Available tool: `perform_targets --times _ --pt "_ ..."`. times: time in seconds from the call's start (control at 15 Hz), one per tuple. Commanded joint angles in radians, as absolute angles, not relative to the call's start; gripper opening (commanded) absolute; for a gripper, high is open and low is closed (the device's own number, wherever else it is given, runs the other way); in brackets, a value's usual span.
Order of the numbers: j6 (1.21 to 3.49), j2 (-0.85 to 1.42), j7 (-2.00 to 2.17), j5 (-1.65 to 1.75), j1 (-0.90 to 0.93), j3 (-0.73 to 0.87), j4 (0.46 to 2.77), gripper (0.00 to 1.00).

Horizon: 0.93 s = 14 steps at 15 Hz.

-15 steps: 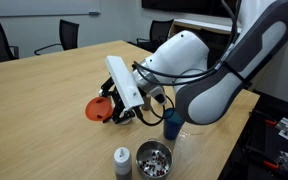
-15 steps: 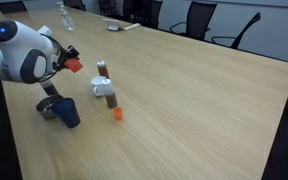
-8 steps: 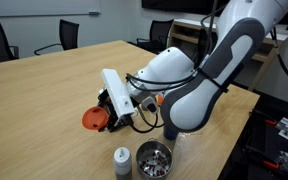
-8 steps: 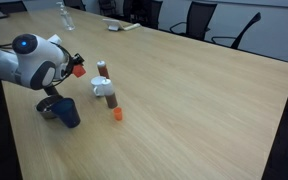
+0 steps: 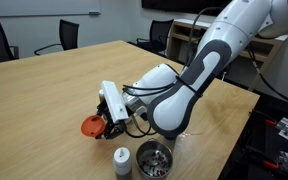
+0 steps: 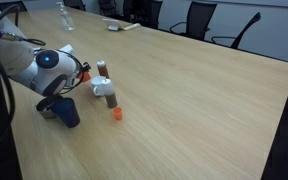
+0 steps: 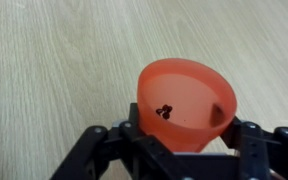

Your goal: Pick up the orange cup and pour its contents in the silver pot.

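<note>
I should lower the orange cup with my gripper to the bare tabletop beside the grey-lidded shaker and let go of it there, because the cup still hangs tilted above clear wood.
My gripper [image 7: 184, 145] is shut on the orange cup [image 7: 189, 105], with one finger on each outer side of it. The wrist view looks into the cup's mouth, and a few small dark bits [image 7: 165, 110] lie inside. In both exterior views the orange cup [image 5: 91, 125] [image 6: 84, 76] is held tilted, low over the wooden table. The silver pot [image 5: 154, 160] stands near the table's edge, to the right of the cup and apart from it. In an exterior view the silver pot [image 6: 48, 107] is partly hidden behind a dark blue cup [image 6: 67, 112].
A grey-lidded shaker [image 5: 122, 160] stands next to the pot. A white mug [image 6: 104, 88], a brown bottle [image 6: 102, 69] and a small orange object [image 6: 116, 113] stand beside the cup. Office chairs [image 5: 56, 38] line the far side of the table.
The arm has bent down and carried the orange cup lower, closer to the tabletop. The cup stays gripped throughout.
</note>
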<state>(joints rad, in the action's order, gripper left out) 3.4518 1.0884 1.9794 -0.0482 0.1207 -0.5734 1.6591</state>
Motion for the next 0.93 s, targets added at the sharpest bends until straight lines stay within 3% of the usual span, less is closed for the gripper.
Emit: perform_targets --times 0.0,0.33,0.4,0.47,0.53,0.87 --pt "3.458 1.177 1.893 -0.045 0.068 -0.664 1.635 0.49" --pt "3.459 1.221 1.814 -0.056 0.048 -0.710 1.630 0.49" --pt "3.458 1.220 1.798 -0.056 0.043 -0.714 1.635 0.86" --pt "3.457 1.215 1.786 -0.061 0.043 -0.711 1.641 0.94" --pt "3.456 1.212 1.775 -0.069 0.044 -0.707 1.644 0.99" --pt "3.456 1.199 1.731 -0.100 0.048 -0.693 1.652 1.00"
